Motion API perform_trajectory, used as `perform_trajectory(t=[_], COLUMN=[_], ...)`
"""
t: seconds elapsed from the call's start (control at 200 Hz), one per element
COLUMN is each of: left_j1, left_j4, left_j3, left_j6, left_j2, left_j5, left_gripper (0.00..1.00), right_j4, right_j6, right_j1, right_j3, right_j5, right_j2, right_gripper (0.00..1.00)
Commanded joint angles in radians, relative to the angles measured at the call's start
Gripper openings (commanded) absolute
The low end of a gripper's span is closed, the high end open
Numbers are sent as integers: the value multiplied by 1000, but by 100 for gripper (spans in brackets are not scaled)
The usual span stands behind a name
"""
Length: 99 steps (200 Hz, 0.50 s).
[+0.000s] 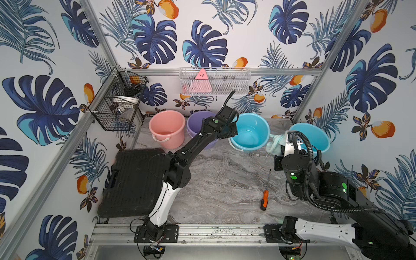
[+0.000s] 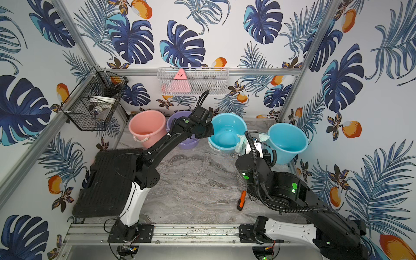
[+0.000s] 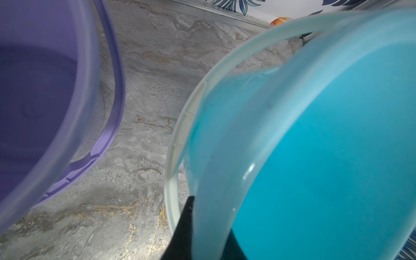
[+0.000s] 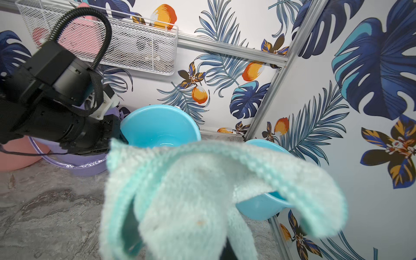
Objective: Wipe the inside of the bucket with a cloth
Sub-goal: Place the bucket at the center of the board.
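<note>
My left gripper is holding the blue bucket, which is still tipped, so it should ease down toward the tabletop [image 1: 232,153] [image 3: 145,138] beside the purple bucket, turn the blue bucket upright onto its base and release it.
The bucket [image 1: 249,135] [image 2: 227,132] is light blue with a white handle and stands at the back centre, tipped with its mouth toward the front. My left gripper [image 1: 234,131] [image 3: 210,227] is shut on its rim [image 3: 225,157], one black finger outside the wall and one inside. The mint cloth [image 1: 273,144] [image 2: 240,143] [image 4: 202,191] hangs bunched from my right gripper [image 1: 282,147] [image 4: 180,238], which is shut on it just right of the bucket's mouth. The cloth covers most of the right fingers.
A second blue bucket [image 1: 313,137] stands at the back right, and a purple bucket [image 1: 198,126] and a pink bucket [image 1: 167,128] left of the held one. A black case [image 1: 132,182] lies front left, an orange-handled screwdriver [image 1: 265,195] centre right. Wire baskets [image 1: 215,82] hang on the walls.
</note>
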State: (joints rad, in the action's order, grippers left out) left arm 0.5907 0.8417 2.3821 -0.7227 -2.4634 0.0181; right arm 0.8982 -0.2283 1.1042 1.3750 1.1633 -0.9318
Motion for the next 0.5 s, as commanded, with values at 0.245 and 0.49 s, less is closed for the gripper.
perform_trajectory(t=[0.245,0.49], left_j1=[-31,-53], left_j4=[-69,-60], left_j3=[14,-27], left_j6=[-82,-96], left_j2=[-45,-26], left_j5=[-56,-61], left_gripper=[2,16], right_j4=[60,77], right_j6=[-55,-62], right_j1=[0,1], right_j3=[20,36], right_j5=[-27,-37], right_j2=[2,-6], right_gripper=[0,0])
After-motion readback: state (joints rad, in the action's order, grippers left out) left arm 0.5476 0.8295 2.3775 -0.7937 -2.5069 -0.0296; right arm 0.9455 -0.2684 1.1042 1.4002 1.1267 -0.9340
